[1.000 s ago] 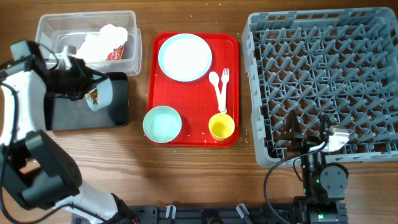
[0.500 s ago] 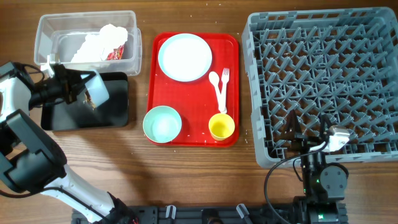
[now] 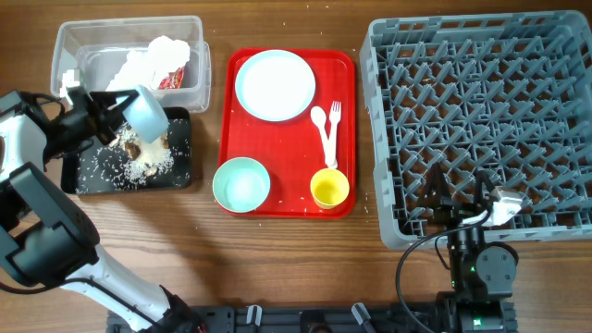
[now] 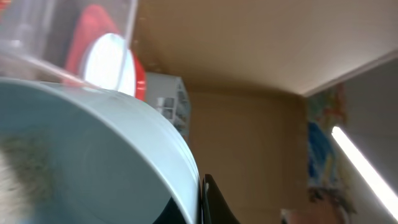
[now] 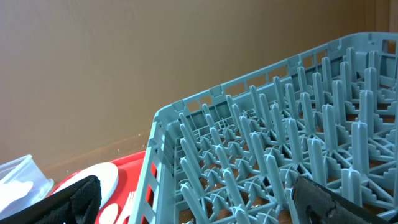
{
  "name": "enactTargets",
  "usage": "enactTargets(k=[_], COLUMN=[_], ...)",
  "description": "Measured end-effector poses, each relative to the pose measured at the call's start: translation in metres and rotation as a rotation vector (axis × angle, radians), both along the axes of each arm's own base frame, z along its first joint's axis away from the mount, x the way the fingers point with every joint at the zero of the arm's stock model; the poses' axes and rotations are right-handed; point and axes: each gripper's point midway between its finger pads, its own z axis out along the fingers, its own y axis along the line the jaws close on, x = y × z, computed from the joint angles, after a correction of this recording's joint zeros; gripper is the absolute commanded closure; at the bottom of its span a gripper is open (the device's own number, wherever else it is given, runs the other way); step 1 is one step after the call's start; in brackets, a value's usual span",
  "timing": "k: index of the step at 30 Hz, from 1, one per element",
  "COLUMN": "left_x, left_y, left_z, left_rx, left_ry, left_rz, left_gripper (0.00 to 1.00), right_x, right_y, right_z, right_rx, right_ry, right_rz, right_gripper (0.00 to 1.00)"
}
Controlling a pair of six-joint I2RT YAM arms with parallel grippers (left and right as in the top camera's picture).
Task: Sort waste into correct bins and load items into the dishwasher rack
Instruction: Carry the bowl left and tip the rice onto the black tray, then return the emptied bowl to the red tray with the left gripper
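The robot will next swing its left gripper over the red tray, turning the bowl upright, and lower it between plate and second bowl [image 3: 276,146], since bare red leaves room, then release it.
My left gripper [image 3: 123,118] is shut on the rim of a pale-blue bowl [image 3: 146,112], which is tipped over the black tray [image 3: 181,166]. White rice grains and brown food scraps [image 3: 139,157] lie scattered in that tray. In the left wrist view the bowl [image 4: 93,155] fills the lower left of the frame, dark fingers [image 4: 214,205] pressed to its rim. Crumpled white paper [image 3: 148,63] and a red-and-white wrapper [image 3: 172,80] lie in the clear tub [image 3: 69,42]. My right gripper [image 3: 458,196] [image 5: 199,211] hangs open over the front edge of the grey dishwasher rack [image 3: 481,111] [image 5: 280,143], holding nothing.
A red serving tray [image 3: 347,129] between the bins and the rack carries a round pale-blue plate [image 3: 275,85], a second bowl [image 3: 241,183], a yellow cup [image 3: 330,188] and a white fork and spoon [image 3: 326,125]. Bare wooden table lies in front.
The bowl has tipped further and shifted toward the clear tub. Rice and brown scraps have fallen out of it onto the black tray, which was bare half a second ago. The right arm is still.
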Motion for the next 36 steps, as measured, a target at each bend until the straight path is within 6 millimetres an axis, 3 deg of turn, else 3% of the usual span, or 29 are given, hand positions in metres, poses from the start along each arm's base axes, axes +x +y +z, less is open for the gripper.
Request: enactTargets(k=[6,26,36], left_x=[-0.001,-0.006,-0.018], left_y=[-0.001,-0.004,-0.005], left_z=[0.008,0.009,-0.029], left_rx=[-0.05,-0.11,0.026], left_ry=[-0.014,0.071,0.274], left_rz=[-0.001,0.002,0.003], left_gripper=[0.96,0.96,0.96], right_x=[0.0,0.0,0.0], right_y=[0.0,0.0,-0.001], right_z=[0.0,0.0,0.0], right_rx=[0.003,0.09,0.15], right_ry=[0.0,-0.005,-0.008], right_rz=[0.0,-0.002,-0.009], right_gripper=[0.0,0.0,0.0])
